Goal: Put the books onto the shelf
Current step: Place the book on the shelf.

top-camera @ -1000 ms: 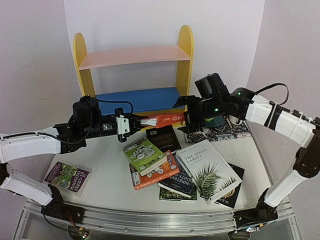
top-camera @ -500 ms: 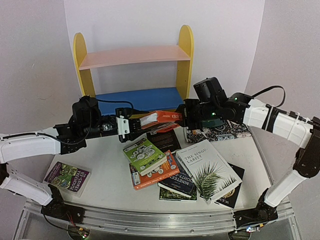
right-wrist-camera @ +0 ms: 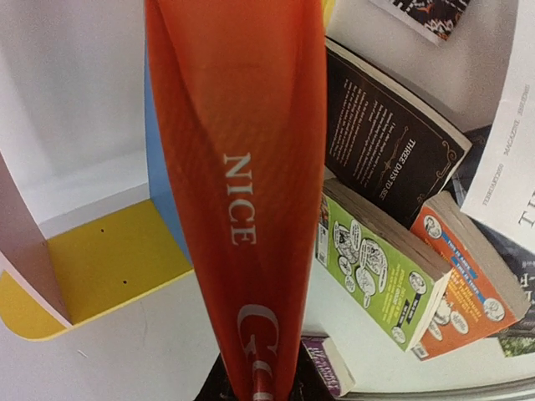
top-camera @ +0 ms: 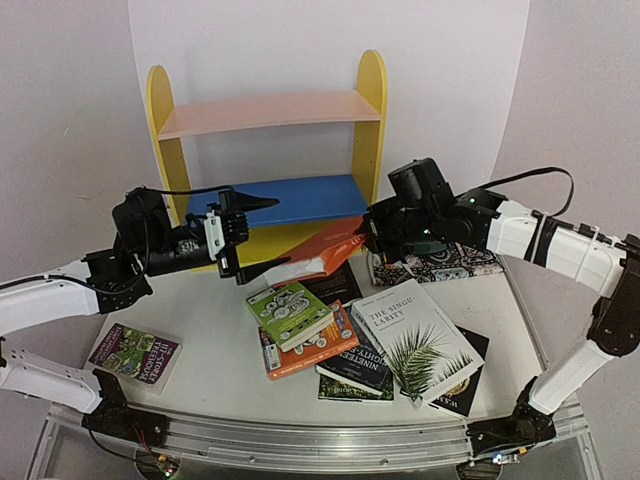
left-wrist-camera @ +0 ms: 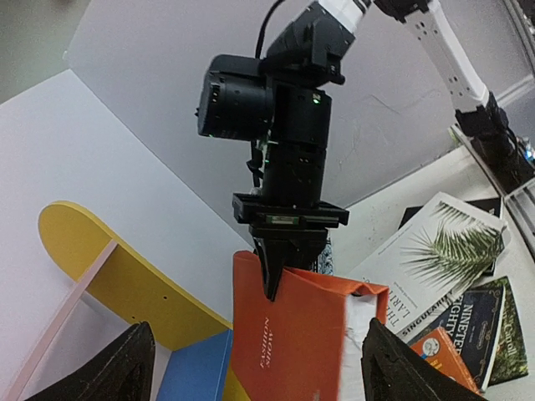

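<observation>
I need to move the orange book (top-camera: 318, 256) up and outward next with my right gripper, to the pink top board's empty mat-side end (top-camera: 340, 107). I should turn the book upright and let go of it there.
An orange book (top-camera: 318, 256) hangs tilted in front of the shelf (top-camera: 270, 110), level with its yellow base. My right gripper (top-camera: 367, 236) is shut on its right end. In the left wrist view those jaws (left-wrist-camera: 280, 271) pinch the book's (left-wrist-camera: 292, 334) far edge. In the right wrist view its spine (right-wrist-camera: 242, 167) runs up from my gripper (right-wrist-camera: 261, 391). My left gripper (top-camera: 249, 238) is open at the book's left end. Its fingers (left-wrist-camera: 117, 372) stand wide on either side of the book. More books lie on the table: a green one (top-camera: 290, 310), a white palm-leaf one (top-camera: 415, 340) and a purple floral one (top-camera: 135, 355).
A patterned black-and-white place mat (top-camera: 450, 262) lies under the right arm, beside the shelf's right panel. The shelf's blue middle board (top-camera: 290, 197) and pink top board hold nothing. A black book (right-wrist-camera: 384, 159) and an orange-edged one (right-wrist-camera: 468, 284) lie in the pile under the held book.
The left gripper has let go of the orange book, opened wide and drawn back to the left. The right gripper has shut on the book's right end and now carries it alone.
</observation>
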